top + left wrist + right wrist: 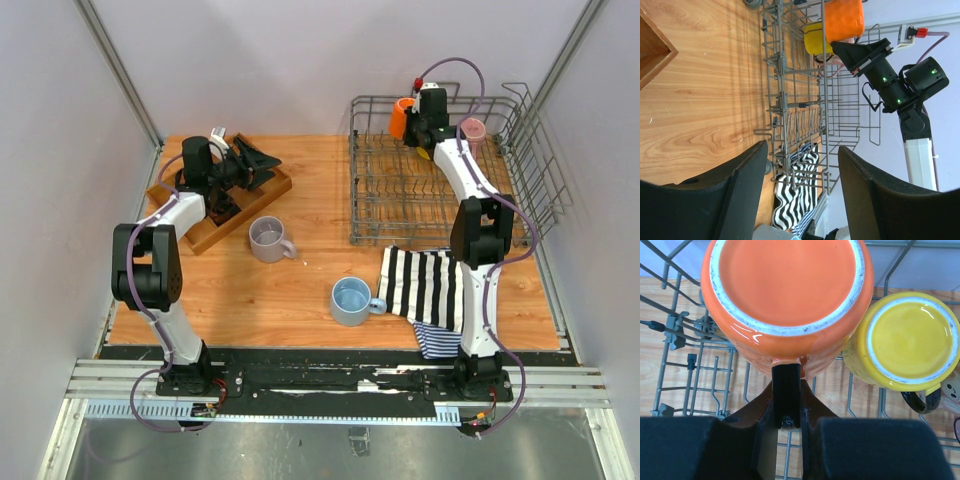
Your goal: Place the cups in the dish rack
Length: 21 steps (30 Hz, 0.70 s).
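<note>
The orange cup still hangs higher, so the robot's right gripper will next lower it beside the yellow cup toward the rack wires and let go of its handle.
My right gripper is shut on the black handle of the orange cup and holds it bottom-up over the far left corner of the dish rack. In the right wrist view the orange cup fills the top, with its handle pinched in my gripper. The yellow cup sits upside down in the rack beside it. The pink cup is in the rack's far right part. The grey cup and light blue cup stand upright on the table. My left gripper is open and empty above the wooden tray.
The compartmented wooden tray lies at the far left. A black-and-white striped cloth lies in front of the rack, over the table's near right part. The rack's tall wire sides rise on the right.
</note>
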Tool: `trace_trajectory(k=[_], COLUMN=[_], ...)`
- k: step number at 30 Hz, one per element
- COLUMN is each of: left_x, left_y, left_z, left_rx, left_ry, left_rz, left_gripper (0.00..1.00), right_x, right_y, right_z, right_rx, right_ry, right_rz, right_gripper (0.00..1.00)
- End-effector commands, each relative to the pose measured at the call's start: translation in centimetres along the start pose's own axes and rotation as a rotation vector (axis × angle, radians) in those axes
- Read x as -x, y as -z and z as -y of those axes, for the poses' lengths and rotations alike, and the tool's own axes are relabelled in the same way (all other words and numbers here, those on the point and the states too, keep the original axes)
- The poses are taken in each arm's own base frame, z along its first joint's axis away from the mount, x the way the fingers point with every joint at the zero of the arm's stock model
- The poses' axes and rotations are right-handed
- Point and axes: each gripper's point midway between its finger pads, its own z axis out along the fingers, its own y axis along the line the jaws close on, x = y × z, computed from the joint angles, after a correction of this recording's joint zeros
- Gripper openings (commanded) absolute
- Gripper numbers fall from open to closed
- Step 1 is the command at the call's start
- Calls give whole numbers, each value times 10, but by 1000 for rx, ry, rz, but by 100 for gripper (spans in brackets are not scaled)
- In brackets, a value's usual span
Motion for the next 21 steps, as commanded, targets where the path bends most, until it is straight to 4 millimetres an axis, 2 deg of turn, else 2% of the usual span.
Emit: trace_trajectory(k=[1, 13, 21], left_x=[6, 8, 8], left_y=[-1, -3, -4], left_z=[3, 2, -1], left_rx=[-23, -20, -18], left_ry=[-14, -9, -4], left_rz=[5, 10, 10], left_gripper=[62, 62, 62], right_x=[42, 24, 1], right_y=[6, -5, -14], right_z=[14, 11, 10], right_rx=[-20, 10, 24], right_ry=[2, -19, -15], right_rz=[118, 78, 29], right_gripper=[1, 1, 1])
